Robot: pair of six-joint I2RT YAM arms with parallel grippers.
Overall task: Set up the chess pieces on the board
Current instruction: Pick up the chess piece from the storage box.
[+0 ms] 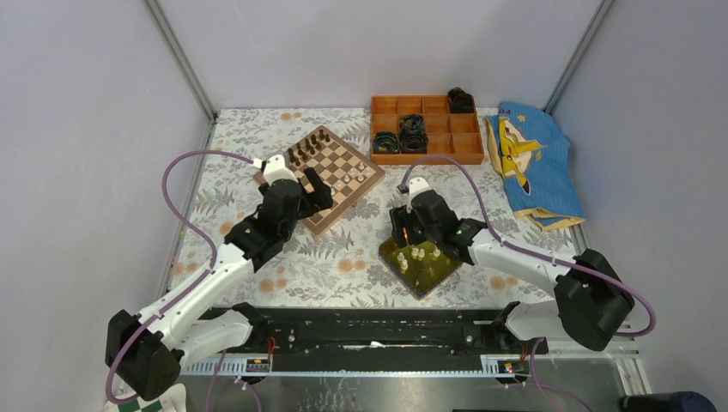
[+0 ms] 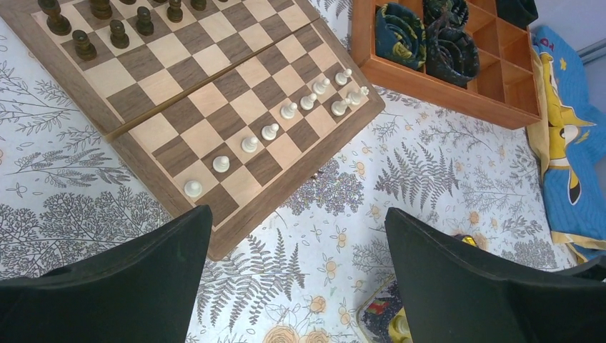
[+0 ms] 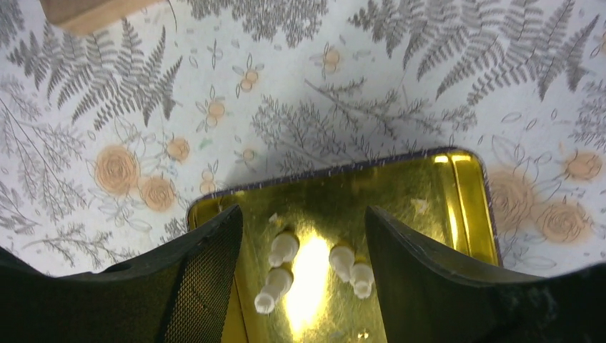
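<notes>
The white piece nearest the tray's board-side corner [image 1: 400, 256] still sits in the tray, off the board [image 1: 348, 193], so my right gripper must go back and down onto it next.
The board [image 1: 348, 193] lies at the back left of the table; in the left wrist view [image 2: 214, 100] it fills the upper left. Several cream-white chess pieces [image 2: 269, 131] stand in a diagonal row on it, with two more [image 2: 339, 108] at the row's far end. Dark pieces [image 2: 114, 32] stand along the far side. My left gripper [image 2: 296, 214] is open and empty over the tablecloth, just off the board's near corner; in the top view [image 1: 318, 192] it hovers at the board's near edge. My right gripper [image 3: 301, 214] is open above the yellow tray [image 3: 400, 193], straddling several white pieces [image 3: 284, 248] standing there.
The orange compartment box [image 1: 425, 129] with dark coiled items stands behind the tray, also in the left wrist view [image 2: 457, 78]. A blue printed cloth [image 1: 532, 163] lies at the back right. The yellow tray [image 1: 391, 253] sits near the front centre on the floral tablecloth.
</notes>
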